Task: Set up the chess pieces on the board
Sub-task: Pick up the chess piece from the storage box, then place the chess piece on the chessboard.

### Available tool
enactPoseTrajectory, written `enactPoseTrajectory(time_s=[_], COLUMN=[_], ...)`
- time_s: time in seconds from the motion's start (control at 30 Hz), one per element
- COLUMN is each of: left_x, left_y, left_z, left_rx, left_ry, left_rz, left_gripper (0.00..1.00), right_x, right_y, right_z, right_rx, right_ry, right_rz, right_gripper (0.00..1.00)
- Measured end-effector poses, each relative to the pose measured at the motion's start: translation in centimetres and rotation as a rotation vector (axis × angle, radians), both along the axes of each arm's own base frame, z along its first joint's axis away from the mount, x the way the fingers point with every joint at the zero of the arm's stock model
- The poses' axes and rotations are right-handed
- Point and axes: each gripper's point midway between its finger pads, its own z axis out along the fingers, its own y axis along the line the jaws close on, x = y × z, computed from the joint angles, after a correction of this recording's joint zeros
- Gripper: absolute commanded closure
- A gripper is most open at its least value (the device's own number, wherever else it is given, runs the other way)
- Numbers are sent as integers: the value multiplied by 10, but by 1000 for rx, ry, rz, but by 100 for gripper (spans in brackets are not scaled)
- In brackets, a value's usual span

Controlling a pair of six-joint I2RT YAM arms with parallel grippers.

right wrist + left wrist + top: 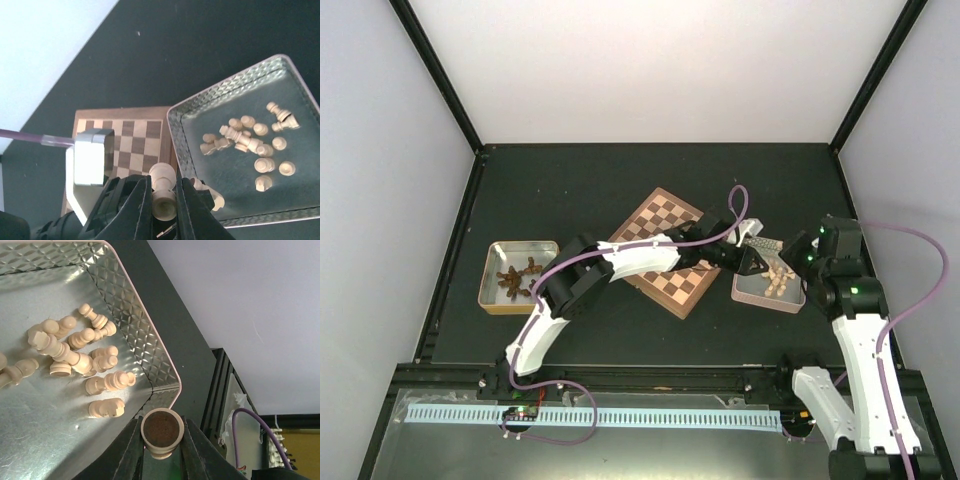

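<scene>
The board's visible squares are empty, so next my right gripper will travel left in the top view to the board's corner facing the yellow tray, lowering to release its piece.
The board (665, 215) lies skewed at the table's middle and also shows in the right wrist view (131, 142). No pieces show on its visible squares. Several pale chess pieces (75, 352) lie loose in the grey tray (790, 303) right of the board. My left gripper (161, 426) hangs over the tray's corner, shut on a pale piece (161, 430) whose brown felt base faces the camera. My right gripper (164, 186) is shut on a pale rook-like piece (164, 175), held above the tray's edge beside the board. In the top view both grippers (752, 258) (798, 250) sit close together over the tray.
A yellow tray (490, 275) with dark brown pieces (516, 278) stands left of the board. The left arm (620, 262) stretches across the board's near half. Its white wrist (90, 157) shows close to my right gripper. Black rails border the table.
</scene>
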Motion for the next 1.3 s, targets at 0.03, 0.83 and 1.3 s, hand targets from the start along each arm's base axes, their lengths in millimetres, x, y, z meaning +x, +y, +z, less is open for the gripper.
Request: enactPoseTrajectory(time_s=[0.03, 0.83, 1.3], left_x=[0, 49, 35], left_y=[0, 268, 430], left_z=[0, 55, 123], left_rx=[2, 153, 184], left_ry=[2, -144, -424], left_rz=[-2, 579, 1133], left_gripper=[78, 82, 82], right_x=[2, 74, 103], right_y=[3, 138, 318], right_z=[-3, -67, -111], right_rx=[1, -122, -411], right_ry=[14, 222, 271], right_rz=[19, 575, 981], right_gripper=[99, 99, 99])
